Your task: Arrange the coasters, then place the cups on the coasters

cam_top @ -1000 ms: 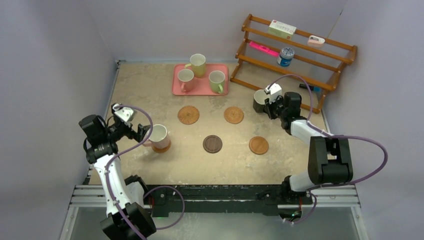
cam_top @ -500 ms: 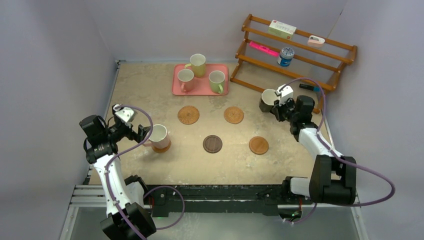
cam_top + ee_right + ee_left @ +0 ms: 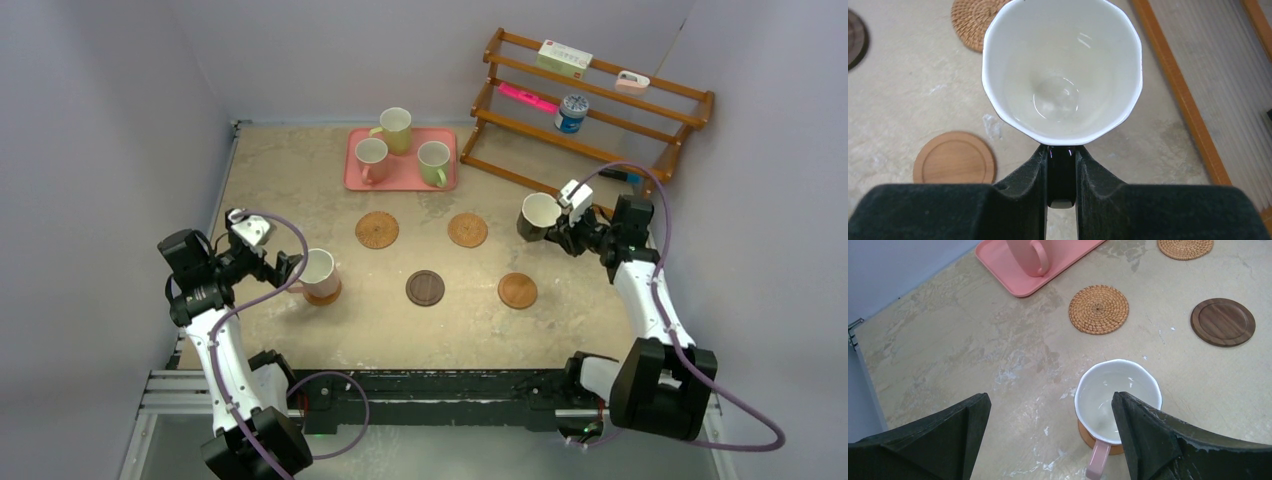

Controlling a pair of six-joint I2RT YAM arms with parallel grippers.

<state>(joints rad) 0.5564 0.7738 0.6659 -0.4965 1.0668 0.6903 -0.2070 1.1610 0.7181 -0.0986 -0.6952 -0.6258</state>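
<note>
I will next bring my right gripper back, lower the black cup (image 3: 538, 214) onto the middle of the smooth tan coaster (image 3: 517, 290) and let go of the cup's handle, because the coaster is bare.
A pink cup (image 3: 318, 272) stands on a tan coaster (image 3: 327, 295) at the left. My left gripper (image 3: 287, 266) is wide open just left of that cup (image 3: 1118, 400), holding nothing. My right gripper (image 3: 568, 228) is shut on the handle of the black cup (image 3: 538, 214), which hangs above the table by the rack's foot; its white inside (image 3: 1062, 65) faces up. Bare coasters: two woven (image 3: 377, 229) (image 3: 467, 229), one dark brown (image 3: 425, 288), one smooth tan (image 3: 517, 290). The pink (image 3: 371, 157), yellow (image 3: 395, 128) and green (image 3: 433, 161) cups stand on the pink tray (image 3: 400, 180).
A wooden rack (image 3: 640, 165) leans at the back right, close behind the right gripper. It carries a blue-and-white can (image 3: 571, 112) and a small box (image 3: 564, 58). Walls close in the table on the left, back and right.
The right arm has swung out to the right, carrying the black cup a little right and nearer. The left arm and the pink cup have not moved.
</note>
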